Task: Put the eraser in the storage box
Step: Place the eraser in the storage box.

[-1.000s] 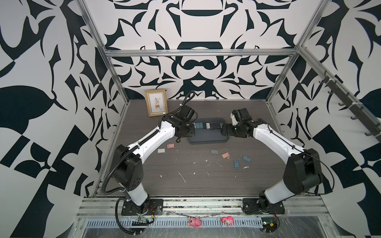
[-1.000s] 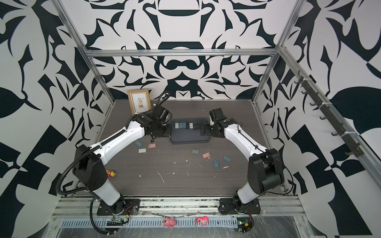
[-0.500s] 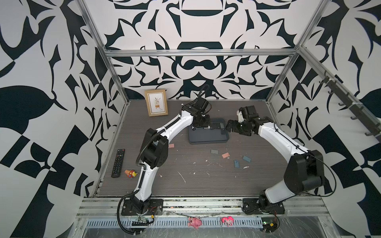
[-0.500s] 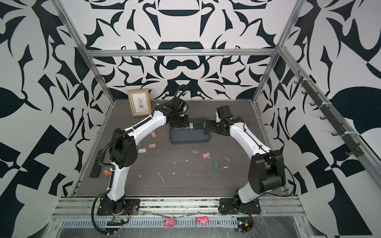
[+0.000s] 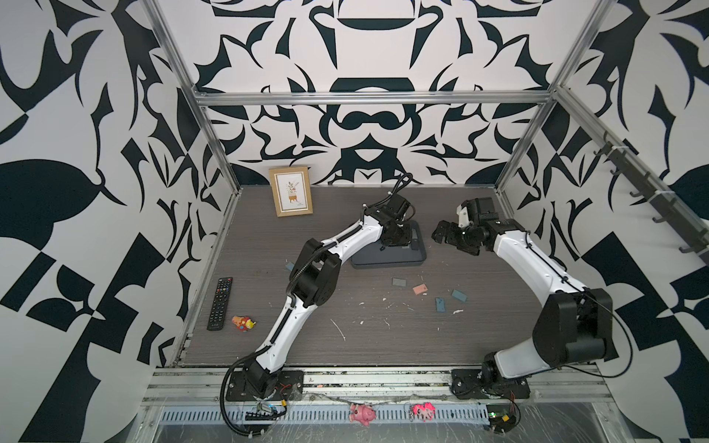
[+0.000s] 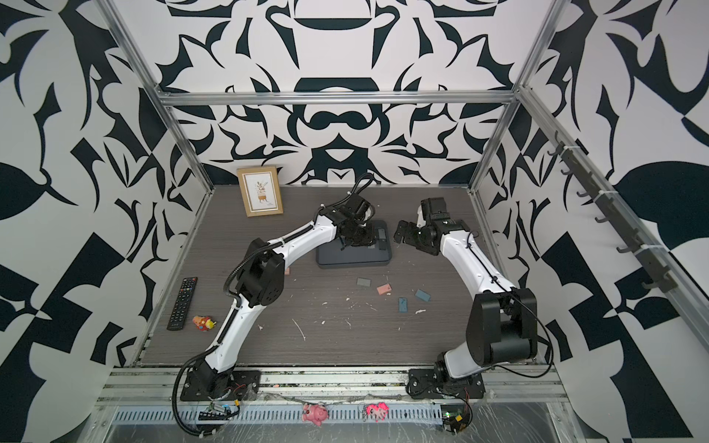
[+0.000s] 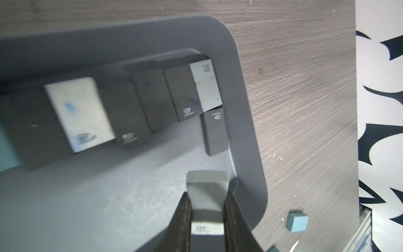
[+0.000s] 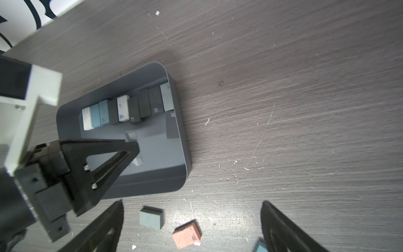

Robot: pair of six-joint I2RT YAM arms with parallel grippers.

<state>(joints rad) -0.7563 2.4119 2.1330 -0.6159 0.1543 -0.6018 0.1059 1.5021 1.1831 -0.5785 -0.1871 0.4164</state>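
Note:
My left gripper comes down to the storage box's bare bottom beside the lone dark eraser next and releases the grey eraser, since that spot before the row is empty.
The storage box is a dark slate-grey tray at the back middle of the table, seen in both top views. My left gripper is shut on a pale grey eraser marked 4B. It holds the eraser low over the box's floor, near the box's rounded corner. A row of several dark, white and blue erasers lies along the box's far wall. My right gripper stands open and empty over the table to the right of the box.
Loose erasers lie in front of the box: a grey one, a pink one and two blue ones. A wooden picture frame leans at the back left. A remote and a small toy lie at the left edge.
My left gripper has swung from the box's left end rightward to over its right part, still holding the eraser. My right gripper has drawn back rightward, away from the box's edge.

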